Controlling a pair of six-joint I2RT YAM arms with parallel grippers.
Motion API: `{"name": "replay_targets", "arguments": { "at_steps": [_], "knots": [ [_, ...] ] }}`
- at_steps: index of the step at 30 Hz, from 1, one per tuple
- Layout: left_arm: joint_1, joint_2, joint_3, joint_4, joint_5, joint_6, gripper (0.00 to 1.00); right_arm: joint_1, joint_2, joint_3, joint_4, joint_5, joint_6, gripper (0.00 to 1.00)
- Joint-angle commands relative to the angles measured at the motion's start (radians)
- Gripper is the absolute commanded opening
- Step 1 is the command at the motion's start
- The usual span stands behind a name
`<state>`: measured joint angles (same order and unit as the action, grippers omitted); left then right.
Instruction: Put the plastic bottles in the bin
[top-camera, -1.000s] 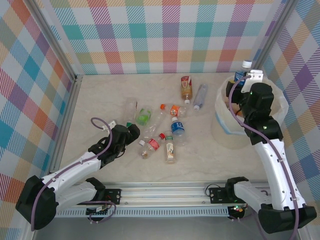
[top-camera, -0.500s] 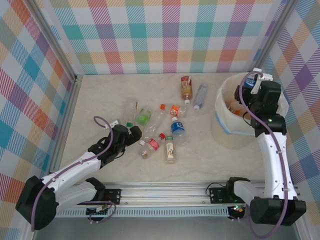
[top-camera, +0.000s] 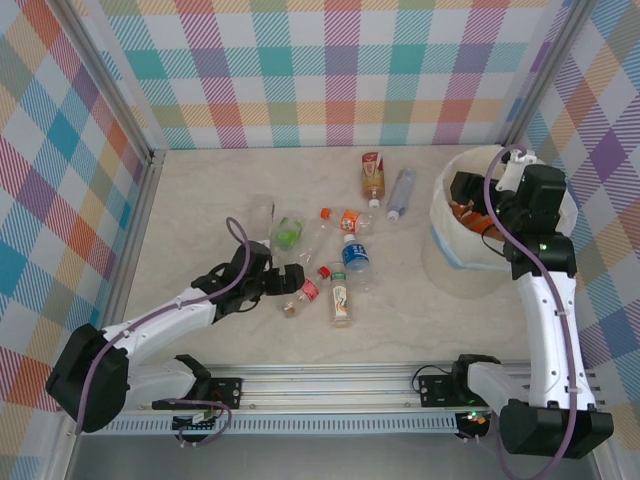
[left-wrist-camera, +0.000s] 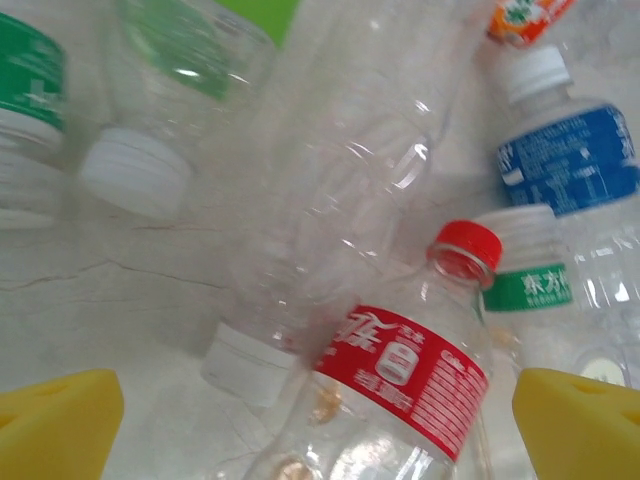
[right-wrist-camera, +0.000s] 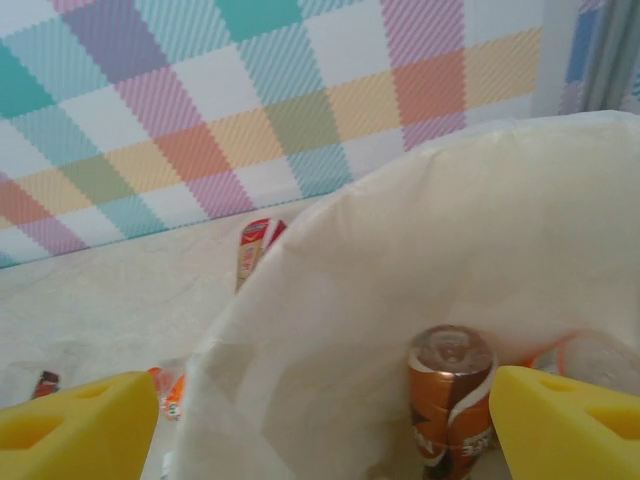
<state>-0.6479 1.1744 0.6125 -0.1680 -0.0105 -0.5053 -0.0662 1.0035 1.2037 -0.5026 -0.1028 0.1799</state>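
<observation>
Next, my left gripper turns along the red-labelled bottle (left-wrist-camera: 405, 370), at an angle between my fingers, then moves back and down to close around its clear lower half (left-wrist-camera: 338, 444).
Several plastic bottles lie loose mid-table, among them a red-labelled one (top-camera: 306, 290), a blue-labelled one (top-camera: 355, 255) and a tan one (top-camera: 372, 175). My left gripper (top-camera: 288, 279) is open and low over the table. In the left wrist view the red-labelled bottle (left-wrist-camera: 405, 370) lies between the yellow fingertips (left-wrist-camera: 55, 428) with gaps on both sides; left gripper (left-wrist-camera: 320, 430). My right gripper (top-camera: 463, 192) hangs open over the bin (top-camera: 445, 255). In the right wrist view the right gripper (right-wrist-camera: 320, 430) holds nothing, and an orange-brown bottle (right-wrist-camera: 450, 400) stands inside the white liner (right-wrist-camera: 400, 250).
A clear bottle (left-wrist-camera: 350, 150), a blue-labelled bottle (left-wrist-camera: 570, 160) and a green-labelled bottle (left-wrist-camera: 30, 80) crowd round the red-labelled one. Plaid walls close off the table on three sides. The bin stands at the far right against the wall.
The right gripper carried a blue-labelled bottle over the bin, then opened; the bottle is gone from its jaws. The left gripper has moved right, up to the red-labelled bottle.
</observation>
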Motion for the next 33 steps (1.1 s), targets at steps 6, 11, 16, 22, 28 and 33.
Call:
{"name": "replay_targets", "arguments": {
  "at_steps": [6,11,16,22,28,33],
  "knots": [
    [-0.141,0.042,0.085,-0.14,-0.045,0.175,1.0,0.032,-0.061,-0.029,0.144,-0.428,-0.002,0.93],
    [-0.185,0.052,0.095,-0.195,-0.088,0.21,0.99,0.138,-0.057,-0.031,0.151,-0.43,-0.072,1.0],
    [-0.222,0.081,0.086,-0.198,-0.075,0.229,0.89,0.271,-0.028,-0.035,0.172,-0.412,-0.127,1.0],
    [-0.254,0.166,0.113,-0.219,-0.124,0.243,0.81,0.384,0.038,-0.025,0.186,-0.296,-0.177,1.0],
    [-0.29,0.214,0.116,-0.208,-0.167,0.239,0.8,0.417,0.063,-0.036,0.227,-0.291,-0.174,1.0],
    [-0.294,0.252,0.13,-0.226,-0.253,0.179,0.75,0.427,0.072,-0.048,0.26,-0.288,-0.157,1.0]
  ]
}}
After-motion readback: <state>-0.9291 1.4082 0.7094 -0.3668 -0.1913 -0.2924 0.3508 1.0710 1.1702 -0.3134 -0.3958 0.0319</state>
